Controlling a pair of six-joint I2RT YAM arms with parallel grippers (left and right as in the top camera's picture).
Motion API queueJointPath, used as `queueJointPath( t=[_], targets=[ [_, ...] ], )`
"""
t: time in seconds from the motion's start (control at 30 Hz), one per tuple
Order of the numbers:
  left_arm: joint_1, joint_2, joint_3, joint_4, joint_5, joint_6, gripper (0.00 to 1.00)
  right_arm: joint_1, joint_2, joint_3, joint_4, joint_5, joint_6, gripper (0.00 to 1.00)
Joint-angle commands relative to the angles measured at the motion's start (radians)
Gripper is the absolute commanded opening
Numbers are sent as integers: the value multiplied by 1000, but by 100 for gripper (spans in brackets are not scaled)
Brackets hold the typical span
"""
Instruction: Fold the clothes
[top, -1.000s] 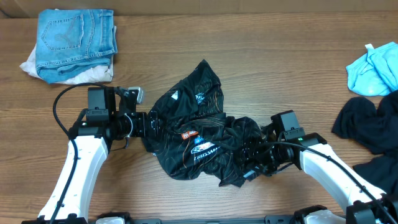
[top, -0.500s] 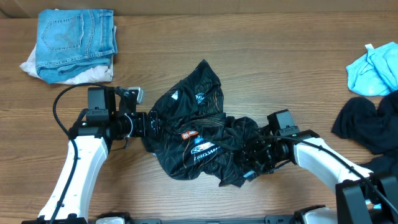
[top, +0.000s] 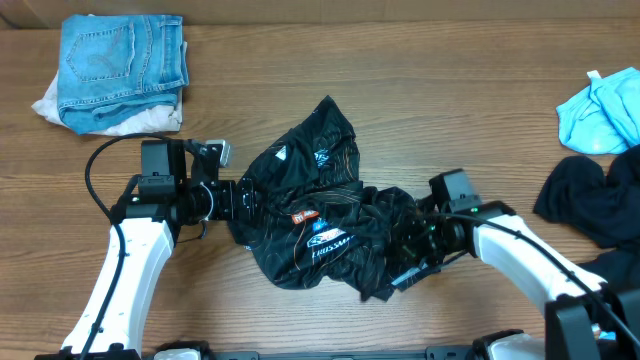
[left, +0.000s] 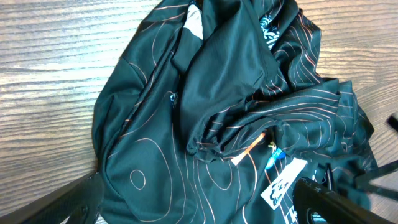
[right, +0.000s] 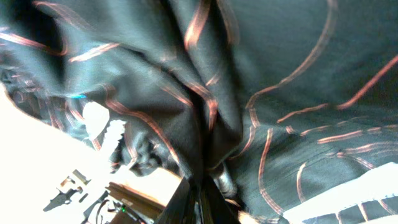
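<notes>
I will lift the jersey's fold in my right gripper outward and release it over the bare tabletop outward of that gripper, as this jersey side is bunched.
The clothes here are chiefly a black jersey (top: 315, 215) with thin tan contour lines and small logos, lying crumpled mid-table. My left gripper (top: 243, 200) stands open at the jersey's left edge. In the left wrist view its fingers (left: 323, 199) straddle the jersey (left: 205, 124) without pinching it, the gripper (left: 199, 210) wide apart. My right gripper (top: 410, 255) is shut on a fold at the jersey's right side. The right wrist view shows the right gripper (right: 202, 202) with jaws pressed together on bunched jersey (right: 261, 93) fabric.
Folded blue jeans (top: 122, 55) rest on a white cloth (top: 50, 105) at the back left. A light blue garment (top: 600, 110) and a heap of plain black garments (top: 590, 205) lie at the right edge. A black cable (top: 95, 180) loops beside the left arm.
My right gripper has shut on the jersey's right side and its arm has shifted slightly, tugging that fabric. The left arm and gripper have not moved.
</notes>
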Motion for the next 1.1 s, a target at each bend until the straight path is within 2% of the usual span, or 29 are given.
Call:
queueJointPath(
  t=[0.0,0.17,0.3,0.47,0.63,0.77,0.8,0.83,0.9,0.97,1.0,1.07],
  targets=[
    [6,7,22,1,-6,-6,100,4,-66,149,-80,102,-66,4],
    [6,7,22,2,-6,-6,100,4,-87,401,-299,343,-135,4],
    [6,7,22,1,-6,-6,100,3,-87,607,-399,563,-156,5],
    [6,7,22,0,-6,-6,100,1,-87,729,-360,679,-230,13],
    [6,7,22,-3,-6,-6,100,-63,-62,733,-269,842,-214,4],
    [6,7,22,-11,-5,-7,100,-157,-22,733,-246,863,-200,5],
    [6,7,22,-24,-2,-12,100,-194,-7,733,-264,785,-201,20],
    [5,7,22,-26,-2,-29,100,-209,-1,733,-277,724,-209,31],
    [5,7,22,-32,-2,-71,100,-225,6,733,-303,587,-271,42],
    [4,7,22,-32,-2,-119,100,-225,7,732,-328,480,-326,71],
    [4,7,22,-32,-2,-145,100,-225,7,732,-342,450,-336,78],
    [4,7,22,-31,-2,-182,100,-223,7,731,-378,425,-335,81]
  ],
)
